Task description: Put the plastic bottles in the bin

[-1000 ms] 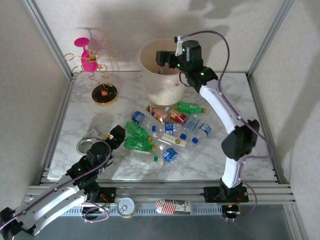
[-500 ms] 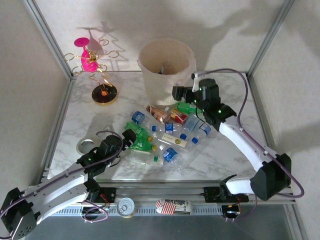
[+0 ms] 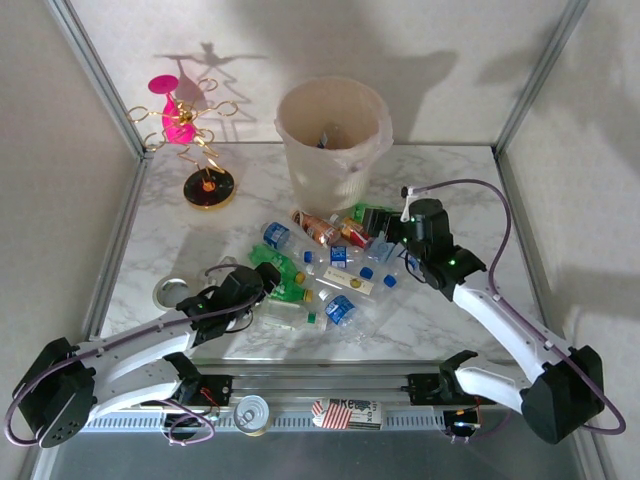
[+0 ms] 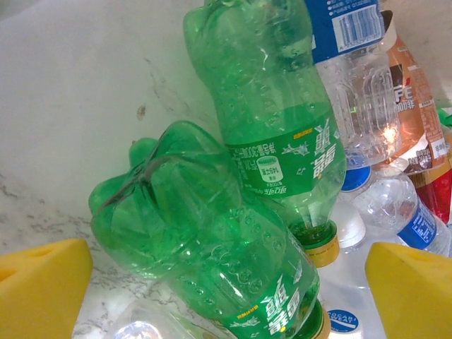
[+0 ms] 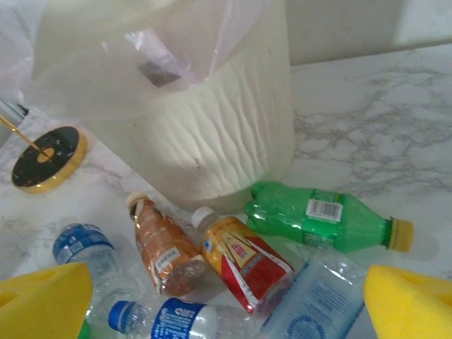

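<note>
My left gripper lowers around the nearer green bottle's body near its base next, then closes, since the bottle lies below my left gripper's open fingers.
Several plastic bottles [image 3: 335, 272] lie in a heap on the marble table, in front of the cream ribbed bin [image 3: 325, 178]. My left gripper [image 3: 262, 279] is open at the heap's left edge. In the left wrist view its yellow pads [image 4: 39, 286] stand wide on either side of a green bottle [image 4: 205, 240], with a second green bottle [image 4: 282, 120] lying behind it. My right gripper [image 3: 378, 224] is open at the heap's far right. It [image 5: 226, 305] hangs over a red-and-yellow labelled bottle [image 5: 247, 263], close to a brown bottle [image 5: 162, 248], a green bottle [image 5: 318, 215] and the bin [image 5: 212, 141].
A pink-and-gold wire ornament stand [image 3: 185, 120] on a black round base [image 3: 208, 187] stands at the far left. A silver tin can [image 3: 172, 292] lies left of the left arm, and another can [image 3: 250, 413] sits on the front rail. Metal frame posts edge the table.
The right arm swung from over the bin down to the far right of the heap. The left arm reached forward until its open jaws straddle a green bottle.
</note>
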Robot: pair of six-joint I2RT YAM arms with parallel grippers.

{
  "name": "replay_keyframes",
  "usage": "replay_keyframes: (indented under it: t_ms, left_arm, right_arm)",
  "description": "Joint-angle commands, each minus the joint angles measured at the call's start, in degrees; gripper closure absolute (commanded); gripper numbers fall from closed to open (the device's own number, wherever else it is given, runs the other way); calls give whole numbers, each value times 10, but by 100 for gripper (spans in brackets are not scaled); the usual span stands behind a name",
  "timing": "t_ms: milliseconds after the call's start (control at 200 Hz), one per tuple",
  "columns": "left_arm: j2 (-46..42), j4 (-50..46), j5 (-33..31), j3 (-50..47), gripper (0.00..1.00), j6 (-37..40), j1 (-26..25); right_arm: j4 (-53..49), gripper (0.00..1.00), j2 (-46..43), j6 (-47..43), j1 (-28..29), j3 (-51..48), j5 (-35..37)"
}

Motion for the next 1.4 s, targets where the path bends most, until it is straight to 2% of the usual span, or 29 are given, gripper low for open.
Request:
replay_keyframes:
  t_ms: [0,466,1392]
  left_arm:
    - [3,-29,-31,13,2,-52,-5]
    - [67,64,-48,-2,12,-95,-5]
    - [185,154,-90,-10,25,-102,-2]
  right_arm:
    - [-8,1,-17,-4,-1,-19,35]
    - [1,1,-27,3,0,-43,15]
    - [-44,1,-97,14,-1,-72,44]
